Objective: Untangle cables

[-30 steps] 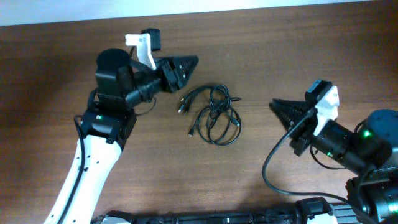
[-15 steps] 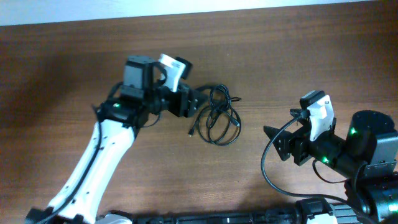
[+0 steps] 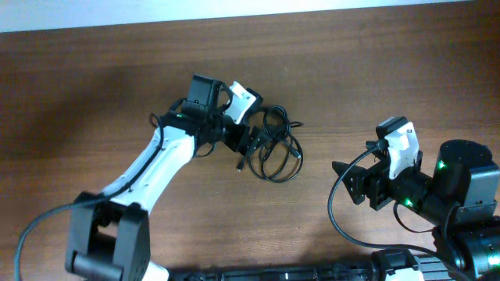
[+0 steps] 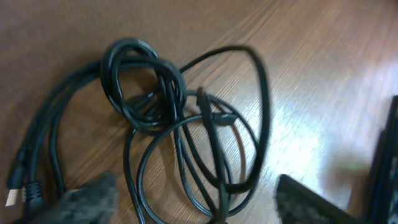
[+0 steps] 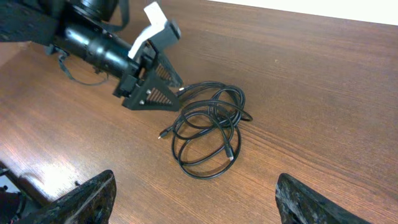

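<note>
My left gripper moves down and to its right in the overhead view next and closes on the bundle's crossed loops, since they lie that way.
The cables (image 3: 275, 145) lie in one tangled bundle of thin black loops at the table's middle. In the left wrist view the cables (image 4: 180, 118) form a knot at upper left with loops spreading below it, and metal-tipped plugs (image 4: 17, 186) show at the left edge. My left gripper (image 3: 247, 140) is at the bundle's left side; its open jaws (image 4: 199, 210) straddle the lower loops without closing on them. My right gripper (image 3: 349, 181) stands open well to the right of the bundle. From the right wrist the cables (image 5: 208, 124) lie far ahead of the gripper (image 5: 196, 205), which holds nothing.
The brown wooden table (image 3: 375, 70) has a pale strip along its far edge. The left arm's white link (image 3: 148, 168) slants across the left half. A thick black wire (image 3: 336, 211) loops off the right arm near the front edge.
The left arm swung right and lowered its gripper onto the bundle's left side, jaws spreading wider. The right gripper opened and drew back toward the front a second ago, then stayed still.
</note>
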Robot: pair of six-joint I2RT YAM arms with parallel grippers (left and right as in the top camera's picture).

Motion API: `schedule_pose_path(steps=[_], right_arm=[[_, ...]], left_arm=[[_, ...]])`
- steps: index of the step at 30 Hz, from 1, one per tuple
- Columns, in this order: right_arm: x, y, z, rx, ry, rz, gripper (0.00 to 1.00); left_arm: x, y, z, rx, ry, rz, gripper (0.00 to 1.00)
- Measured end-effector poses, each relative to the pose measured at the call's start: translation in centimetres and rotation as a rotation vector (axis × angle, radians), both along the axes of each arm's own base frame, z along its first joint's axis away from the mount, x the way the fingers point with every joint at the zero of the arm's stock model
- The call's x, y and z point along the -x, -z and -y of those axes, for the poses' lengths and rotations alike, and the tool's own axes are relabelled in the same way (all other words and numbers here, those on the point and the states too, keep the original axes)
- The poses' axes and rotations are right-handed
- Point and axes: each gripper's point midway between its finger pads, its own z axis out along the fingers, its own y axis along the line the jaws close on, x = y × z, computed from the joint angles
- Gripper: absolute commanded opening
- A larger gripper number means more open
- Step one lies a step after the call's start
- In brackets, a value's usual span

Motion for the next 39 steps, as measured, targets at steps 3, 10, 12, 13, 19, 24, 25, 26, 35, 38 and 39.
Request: schedule_pose_path(steps=[3,10,12,13,19,24,25,26,35,38,39], right_arm=[[0.0,0.0,0.0,0.000,0.000,0.000,0.81],[0.0,0.0,0.0,0.002,0.002,-0.001,0.81],[0.1,0.2,0.1,0.002,0.003,-0.009,0.81],[0.2,0.2,0.1,0.003,0.002,-0.013,0.80],[0.2,0.4,0.1,0.004,0.002,-0.019,0.73],[0.3,0.4,0.1,0.003,0.002,-0.021,0.74],[0.3,0.4,0.1,0.004,0.002,-0.023,0.75],[0.3,0.5,0.1,0.004,0.002,-0.025,0.79],[0.3,0.5,0.1,0.006,0.007,-0.026,1.00],[0.2,0.6,0.4,0.018,0.021,-0.025,1.00],[0.1,0.6,0.5,0.022,0.026,-0.025,1.00]], left_arm=[[0.7,1.4,1.1,-0.017,0.033,-0.023,0.82],[1.2,2.2,5.0,-0.029,0.123,0.077,0.33],[1.5,3.5,5.4,-0.066,0.124,0.067,0.00],[1.5,3.8,5.4,-0.076,0.124,0.064,0.00],[1.0,4.1,5.4,-0.091,0.066,0.050,0.00],[0.1,1.0,7.1,-0.002,0.062,0.056,0.00],[-0.2,-0.3,7.5,0.023,0.067,0.074,0.00],[-0.4,-1.9,7.8,0.051,0.074,0.099,0.00],[0.3,-17.9,8.4,0.290,0.112,0.427,0.00],[0.6,-19.7,8.3,0.321,0.115,0.471,0.00],[0.8,-20.1,8.2,0.328,0.117,0.481,0.00]])
